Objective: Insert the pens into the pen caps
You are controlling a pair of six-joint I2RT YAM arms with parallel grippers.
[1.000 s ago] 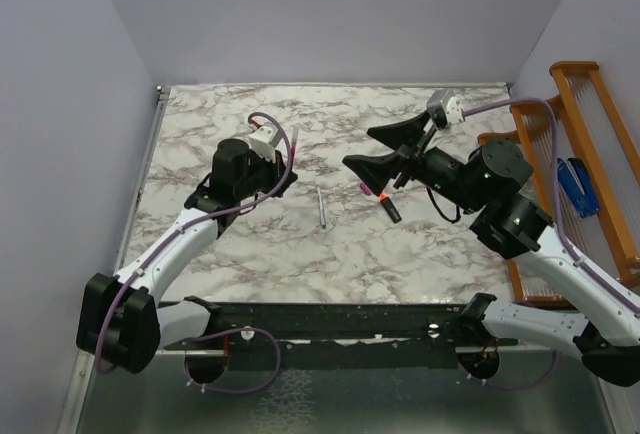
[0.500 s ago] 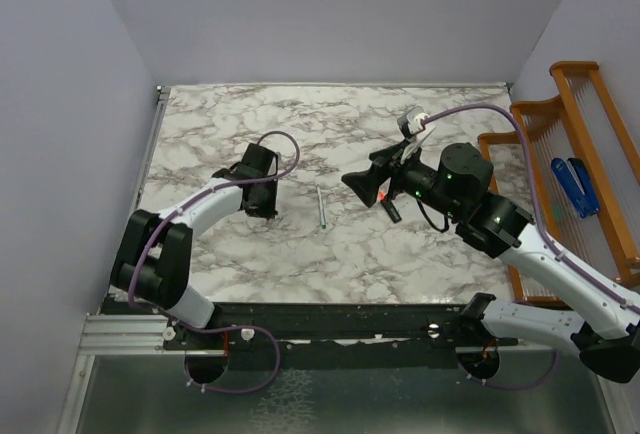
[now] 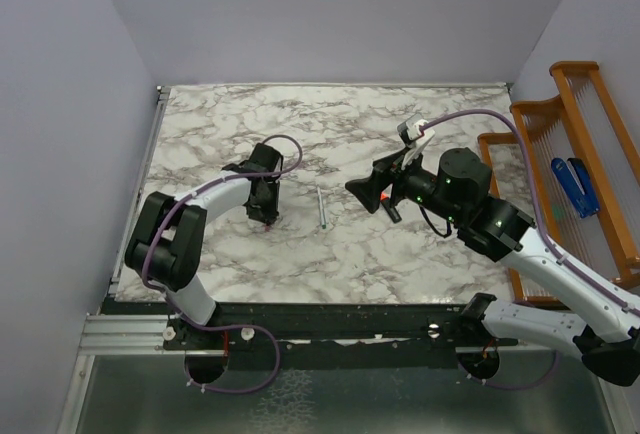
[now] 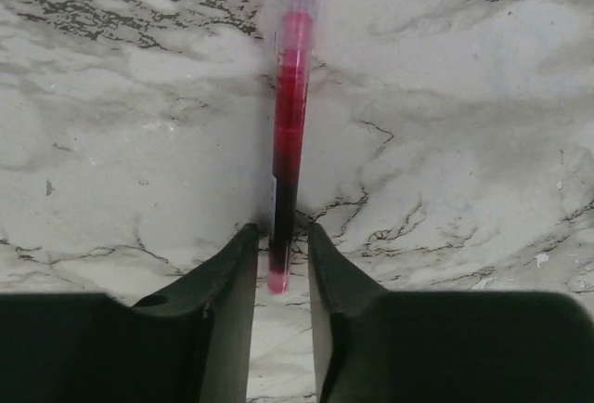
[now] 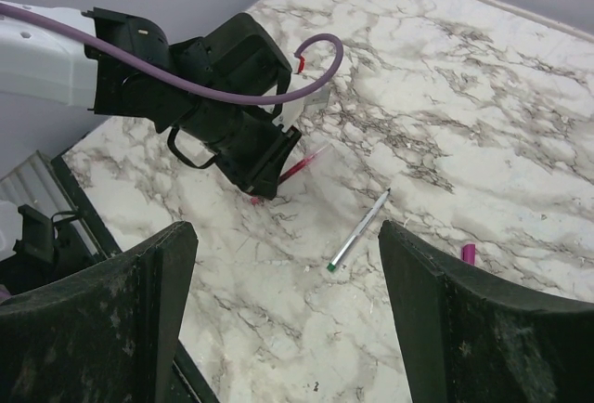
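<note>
The silver-grey pen lies clear on the marble, so my open right gripper next needs to go down toward the left in the top view, onto the middle of the silver-grey pen.
The slim red-pink pen lies flat on the marble, its tail end between the fingers of my left gripper. The jaws stand slightly apart, with a thin gap on each side of the pen. From the right wrist the red-pink pen pokes out from under the left gripper. The silver-grey pen lies mid-table, also seen as the silver-grey pen from the right wrist. My right gripper hovers wide open to the right of it, holding nothing. A magenta cap lies right of it. The black marker lies under the right gripper.
A wooden rack stands off the table's right edge with a blue object in it. Grey walls close in the table at the back and on the left. The arms' mounting rail runs along the near edge.
My left gripper has come down to the marble with the red-pink pen and its jaws have eased apart. My right gripper has turned and shifted slightly left, still wide open.
</note>
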